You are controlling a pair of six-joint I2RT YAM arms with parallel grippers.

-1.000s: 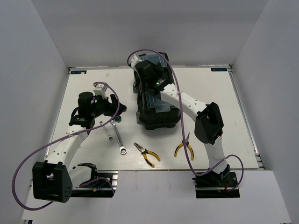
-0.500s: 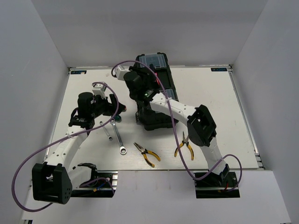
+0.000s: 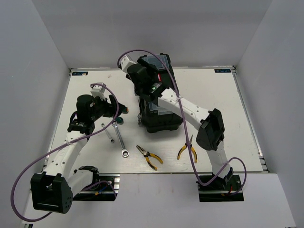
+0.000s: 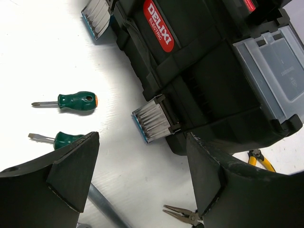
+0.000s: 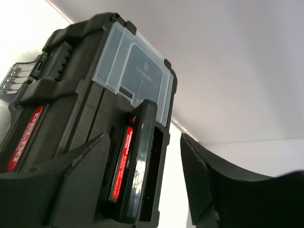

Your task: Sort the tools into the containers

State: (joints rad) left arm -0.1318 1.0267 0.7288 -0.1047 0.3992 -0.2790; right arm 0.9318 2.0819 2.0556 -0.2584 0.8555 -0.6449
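The right gripper shifts right in the top view and down to the toolbox's raised handle below it next, turning to match the handle's slant.
The black toolbox (image 3: 161,116) lies shut in the middle of the table, with clear-lidded pockets (image 5: 135,66) and a red-marked top handle (image 5: 124,159). My right gripper (image 3: 149,81) is open, its fingers (image 5: 88,178) still short of that handle, not closed on it. My left gripper (image 3: 117,110) is open and empty, left of the toolbox, above two green-handled screwdrivers (image 4: 77,101) (image 4: 61,139). Two silver wrenches, one short (image 3: 108,133) and one long (image 3: 120,139), lie near them. Two yellow-handled pliers (image 3: 150,157) (image 3: 186,152) lie in front of the toolbox.
Silver latches (image 4: 152,124) (image 4: 97,13) stick out of the toolbox's left side. White walls close in the table (image 3: 213,95) on the left, back and right. The purple cables loop above both arms.
My right arm swung left over the toolbox lid, then back a little, and now reaches toward the handle. My left gripper drew slightly left and back. The tools have not moved.
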